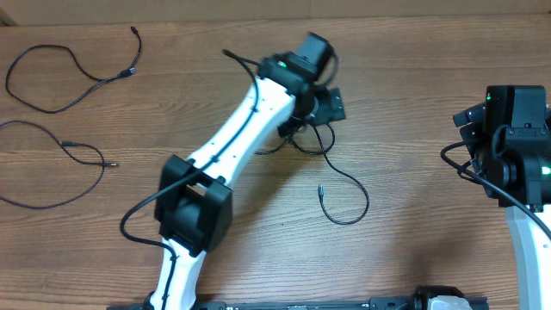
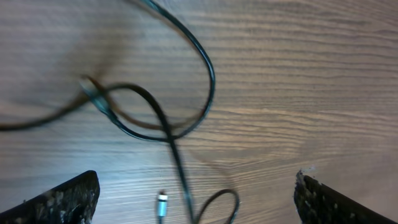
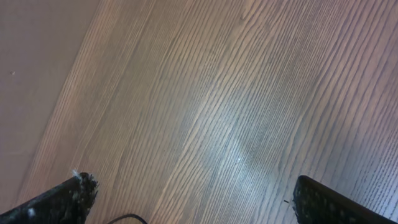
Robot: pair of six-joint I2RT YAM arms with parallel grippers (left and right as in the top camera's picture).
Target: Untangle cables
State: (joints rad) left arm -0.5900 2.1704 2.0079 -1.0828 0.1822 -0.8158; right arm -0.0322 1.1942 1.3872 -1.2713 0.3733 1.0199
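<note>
The black cable's top part beside the crossing [image 1: 327, 159] [image 2: 177, 160] over its loop runs between my open fingers, so my left gripper will go down to this part next.
Three thin black cables lie on the wooden table. One [image 1: 69, 73] curls at the far left back, and a second [image 1: 60, 172] loops below it at the left edge. The third cable [image 1: 344, 194] runs under my left gripper [image 1: 320, 108] and trails to the right front, ending in a small plug. In the left wrist view this cable [image 2: 186, 99] forms a crossed loop on the wood, with a silver plug tip [image 2: 161, 202] lying between my wide-apart fingers [image 2: 62, 199]. The left gripper [image 2: 196, 202] is open, holding nothing. My right gripper [image 3: 196, 202] hangs open over bare wood at the right.
The left arm [image 1: 224, 146] stretches diagonally across the table's middle from its base at the front. The right arm [image 1: 516, 164] stands at the right edge with its own thick black wire beside it. A lighter strip [image 3: 37, 74] borders the table.
</note>
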